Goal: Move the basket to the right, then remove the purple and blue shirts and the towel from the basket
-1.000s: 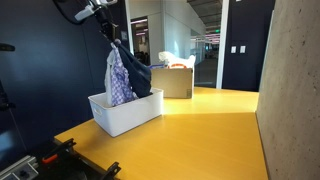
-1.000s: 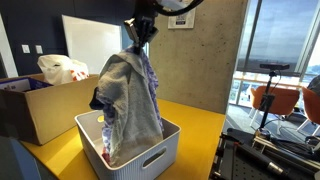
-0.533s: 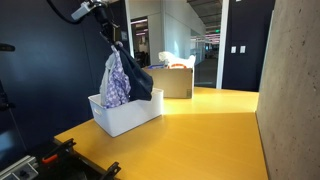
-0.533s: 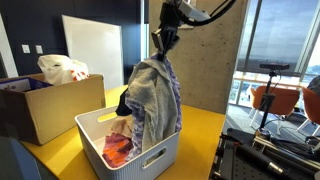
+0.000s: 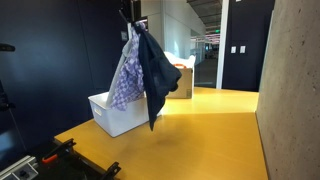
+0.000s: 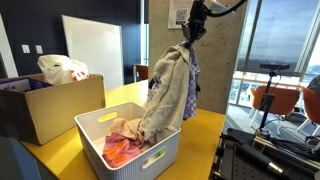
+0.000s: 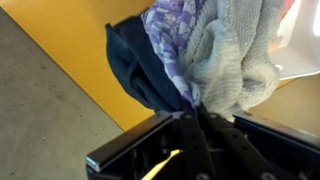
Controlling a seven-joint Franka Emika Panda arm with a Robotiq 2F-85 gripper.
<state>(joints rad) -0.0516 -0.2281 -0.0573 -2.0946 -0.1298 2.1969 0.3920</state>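
Note:
The towel (image 6: pixel 170 85) still reaches the basket's rim, so my gripper shifts away from the basket (image 6: pixel 120 160) toward the concrete wall next, then goes down over the yellow table.
My gripper (image 6: pixel 193 25) is shut on a bundle of cloth and holds it high above the yellow table. The bundle hangs down: a purple patterned shirt (image 5: pixel 125 75), a dark blue shirt (image 5: pixel 155 75) and a grey towel (image 6: pixel 170 85). All three show in the wrist view: the blue shirt (image 7: pixel 140 65), the purple shirt (image 7: pixel 178 40), the towel (image 7: pixel 235 55), pinched at my gripper (image 7: pixel 193 108). The white basket (image 6: pixel 120 160) stands on the table; the towel's lower end still reaches its rim. Orange and pink cloth (image 6: pixel 120 148) lies inside it. The basket also shows in an exterior view (image 5: pixel 115 118).
A cardboard box (image 6: pixel 40 110) with a white bag (image 6: pixel 62 68) stands behind the basket, also seen in an exterior view (image 5: pixel 182 78). A concrete wall (image 5: pixel 295 90) borders the yellow table (image 5: pixel 200 135). Black equipment (image 5: pixel 70 160) lies at the table's near edge.
My gripper has carried the hanging bundle up and sideways out of the basket, away from the basket's middle. The cloth left in the basket has come into view.

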